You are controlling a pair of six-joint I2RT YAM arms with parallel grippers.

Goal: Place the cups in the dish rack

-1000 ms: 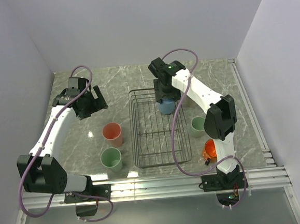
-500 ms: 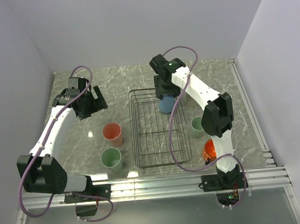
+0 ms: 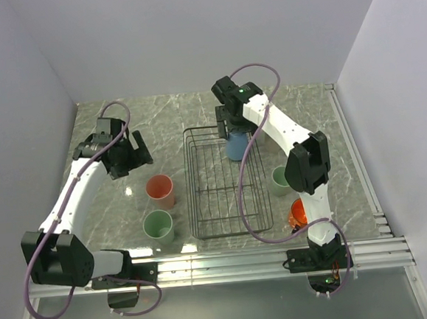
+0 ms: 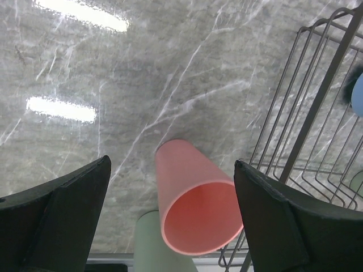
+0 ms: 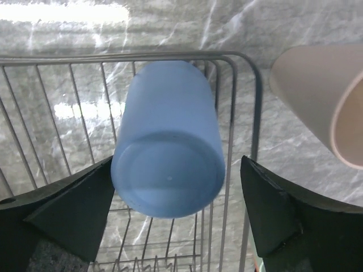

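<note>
The salmon cup's opening fits one finger, so I need to bring my left gripper down and back toward the cup next, astride its rim side away from the rack.
The blue cup (image 3: 235,149) stands upside down in the far right corner of the black wire dish rack (image 3: 202,205). My right gripper (image 3: 230,128) hangs open just above it; in the right wrist view the blue cup (image 5: 167,147) sits between the spread fingers (image 5: 68,209). My left gripper (image 3: 130,157) is open and empty, up and left of the upright salmon-pink cup (image 3: 160,192). That cup (image 4: 193,198) shows between its fingers in the left wrist view. A pale green tumbler (image 3: 158,227) stands nearer. The beige cup (image 5: 320,96) stands just outside the rack.
A shorter pale green cup (image 3: 282,180) and the orange mug (image 3: 299,212) stand right of the rack, beside the right arm. The rack's wire wall (image 4: 317,130) is right of the salmon cup. Grey walls close the table at the left, back and right.
My left gripper has moved a little nearer, toward the salmon-pink cup. My right gripper has shifted slightly toward the far edge; the blue cup stays in the rack.
</note>
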